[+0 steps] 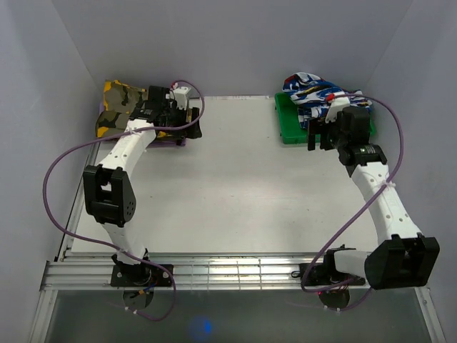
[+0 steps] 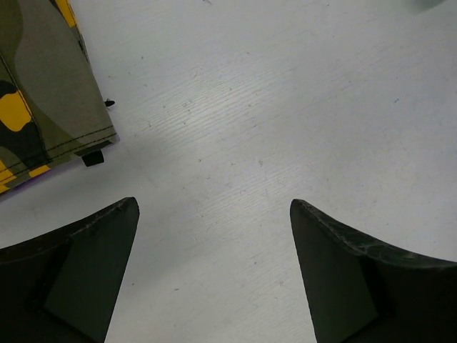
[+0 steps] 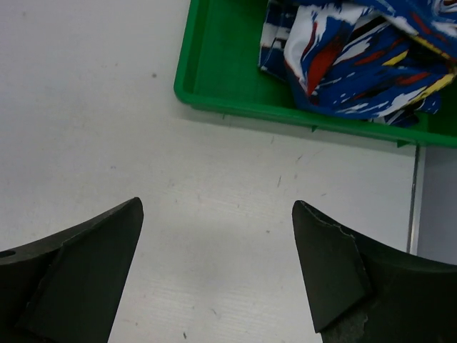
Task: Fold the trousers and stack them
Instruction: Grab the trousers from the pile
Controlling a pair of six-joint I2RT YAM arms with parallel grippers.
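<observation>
My right gripper moves outward and down into the green tray (image 1: 287,121) next, onto the crumpled trousers' bunched middle (image 1: 318,101). Its open fingers are still over bare table.
The blue trousers (image 1: 314,94) with white, red, black and yellow streaks lie crumpled in a green tray (image 1: 287,121) at the back right. In the right wrist view the trousers (image 3: 357,53) fill the tray (image 3: 214,78) at the top. My right gripper (image 1: 318,137) is open and empty over the bare table just in front of the tray; it also shows in the right wrist view (image 3: 214,207). My left gripper (image 1: 191,123) is open and empty at the back left, over bare table in the left wrist view (image 2: 213,204).
A folded yellow, olive and black camouflage garment (image 1: 123,107) lies on a purple tray (image 1: 171,141) at the back left, under the left arm; its corner shows in the left wrist view (image 2: 43,93). White walls close the table at the back and sides.
</observation>
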